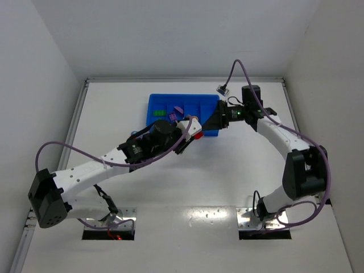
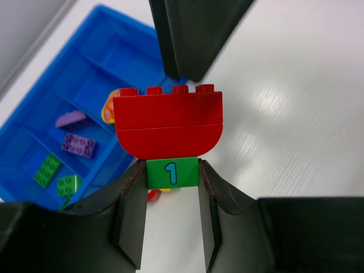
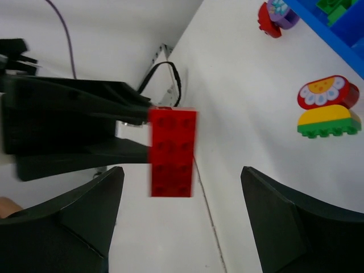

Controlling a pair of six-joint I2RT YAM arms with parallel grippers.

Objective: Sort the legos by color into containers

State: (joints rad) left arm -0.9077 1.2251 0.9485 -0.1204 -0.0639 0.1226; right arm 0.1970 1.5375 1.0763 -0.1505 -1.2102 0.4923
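Note:
I need to move my left gripper outward and to the left in the top view next, over the green bricks' compartment [image 1: 159,114] [image 2: 54,180]. I will let go there because its brick is green.
My left gripper [image 2: 172,166] is shut on a green brick marked "1" [image 2: 172,174] with a red round-bottomed brick [image 2: 168,125] stacked on it, held above the table beside the blue tray [image 2: 34,122]. In the top view this gripper [image 1: 190,129] is at the tray's [image 1: 156,102] near right corner. My right gripper [image 3: 182,219] is open and empty, facing the red brick [image 3: 172,151] from close by. It also shows in the top view [image 1: 215,120]. Purple bricks [image 2: 78,144] and green bricks [image 2: 47,169] lie in separate tray compartments.
A stacked flower-printed, yellow and green piece [image 3: 327,108] lies on the table by the tray's edge [image 3: 341,34]. A red and purple piece [image 3: 276,14] lies farther off. The enclosure's white walls stand on the left, the right and at the back.

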